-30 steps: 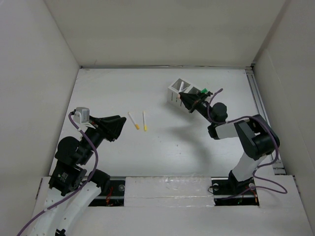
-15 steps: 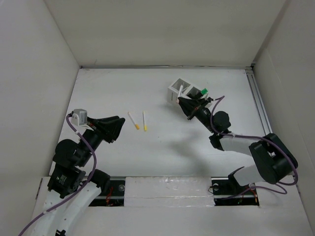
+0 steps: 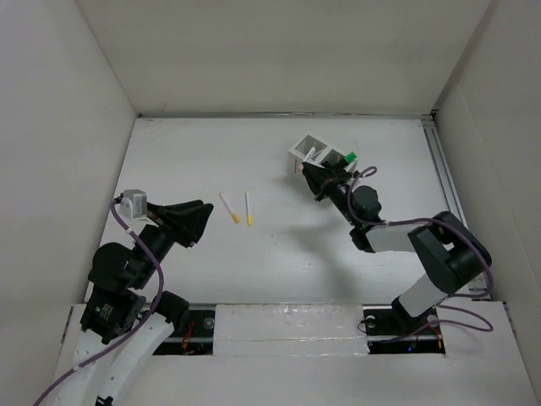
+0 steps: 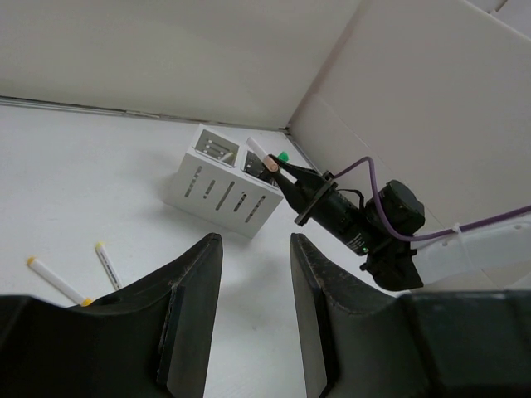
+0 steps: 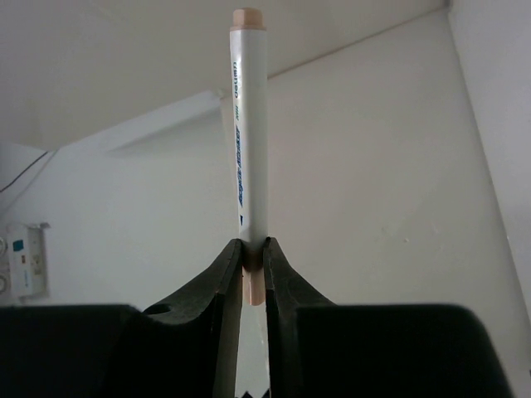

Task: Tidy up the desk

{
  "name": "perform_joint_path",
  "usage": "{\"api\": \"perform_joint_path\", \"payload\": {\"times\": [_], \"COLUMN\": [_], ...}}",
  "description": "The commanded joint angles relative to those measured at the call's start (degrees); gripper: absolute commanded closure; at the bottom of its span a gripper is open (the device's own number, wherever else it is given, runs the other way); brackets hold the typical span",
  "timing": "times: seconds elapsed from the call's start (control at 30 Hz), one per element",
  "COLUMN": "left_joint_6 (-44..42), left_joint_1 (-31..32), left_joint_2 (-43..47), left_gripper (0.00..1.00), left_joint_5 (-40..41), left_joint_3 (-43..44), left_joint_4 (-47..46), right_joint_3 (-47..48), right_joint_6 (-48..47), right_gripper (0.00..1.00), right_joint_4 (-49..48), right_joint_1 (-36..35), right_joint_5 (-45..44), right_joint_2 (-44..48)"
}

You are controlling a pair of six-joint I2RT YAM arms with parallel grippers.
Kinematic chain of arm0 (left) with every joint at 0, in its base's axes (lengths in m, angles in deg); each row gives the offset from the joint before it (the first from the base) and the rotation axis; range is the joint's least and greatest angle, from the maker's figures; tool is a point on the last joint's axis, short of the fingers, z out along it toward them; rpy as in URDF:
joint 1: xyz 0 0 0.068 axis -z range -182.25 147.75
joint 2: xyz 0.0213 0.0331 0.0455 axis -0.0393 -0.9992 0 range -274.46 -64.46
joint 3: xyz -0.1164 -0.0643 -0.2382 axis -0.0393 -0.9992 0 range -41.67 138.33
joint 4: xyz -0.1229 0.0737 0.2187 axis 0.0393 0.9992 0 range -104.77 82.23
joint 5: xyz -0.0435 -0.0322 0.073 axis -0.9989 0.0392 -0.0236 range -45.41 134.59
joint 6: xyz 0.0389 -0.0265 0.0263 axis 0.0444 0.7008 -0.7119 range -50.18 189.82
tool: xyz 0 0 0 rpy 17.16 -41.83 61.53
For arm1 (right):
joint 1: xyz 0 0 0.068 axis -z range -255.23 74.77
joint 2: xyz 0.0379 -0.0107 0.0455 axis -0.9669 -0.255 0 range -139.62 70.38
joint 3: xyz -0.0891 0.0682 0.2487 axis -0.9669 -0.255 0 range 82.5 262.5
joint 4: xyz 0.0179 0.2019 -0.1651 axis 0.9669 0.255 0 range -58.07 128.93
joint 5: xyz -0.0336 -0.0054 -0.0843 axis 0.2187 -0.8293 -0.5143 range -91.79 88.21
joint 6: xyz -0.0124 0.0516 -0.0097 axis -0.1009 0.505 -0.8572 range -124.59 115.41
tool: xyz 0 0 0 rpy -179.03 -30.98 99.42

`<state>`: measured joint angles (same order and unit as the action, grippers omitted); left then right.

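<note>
The marker goes into the box's section by the green cap next as my right gripper tips downward and releases it, since that section lies below the gripper.
The desk (image 3: 279,254) is a white tabletop. A small white slotted box (image 3: 304,149) stands at its back middle, also seen in the left wrist view (image 4: 222,184). My right gripper (image 3: 309,171) is shut on a white marker (image 3: 312,156) with a tan cap, its tip over the box. In the right wrist view the marker (image 5: 247,124) stands upright between the fingers of that gripper (image 5: 253,249). Two yellow-tipped markers (image 3: 229,207) (image 3: 248,207) lie left of centre. My left gripper (image 3: 203,222) hangs open and holds nothing, left of them (image 4: 255,240).
A green-capped marker (image 3: 347,157) sticks out at the box's right side. A metal rail (image 3: 444,173) runs along the desk's right edge. White walls enclose the left, back and right sides. The right arm's purple cable (image 3: 365,173) loops near the box.
The right arm has swung its elbow and turned the marker a little, hardly shifting it. The left arm has barely shifted.
</note>
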<state>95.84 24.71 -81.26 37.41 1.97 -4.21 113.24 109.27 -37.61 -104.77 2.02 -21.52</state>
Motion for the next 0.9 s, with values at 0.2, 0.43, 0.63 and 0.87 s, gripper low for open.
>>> {"api": "perform_joint_path", "payload": {"times": [0.2,0.43,0.63,0.87], "left_joint_6": [0.0,0.1,-0.1,-0.4], "left_joint_1": [0.3,0.3,0.3,0.3], "left_joint_2": [1.8,1.6,0.2,-3.2], "left_gripper": [0.65,0.65,0.65,0.63], "left_joint_5": [2.3,2.7,2.0,0.4], "left_joint_3": [1.4,1.4,1.0,1.4], "left_joint_4": [-1.2,-1.2,-1.3,-1.1], "right_joint_3": [6.3,9.9,11.1,12.7], "right_joint_6": [30.3,31.2,28.4,29.8], "right_gripper": [0.95,0.95,0.95,0.95], "right_joint_4": [18.9,34.4,42.3,36.7], "right_joint_1": [-2.0,-1.4,-1.4,-0.3], "right_joint_5": [-15.5,-18.0,-19.0,-12.7], "right_joint_2": [10.6,14.0,16.0,9.4]}}
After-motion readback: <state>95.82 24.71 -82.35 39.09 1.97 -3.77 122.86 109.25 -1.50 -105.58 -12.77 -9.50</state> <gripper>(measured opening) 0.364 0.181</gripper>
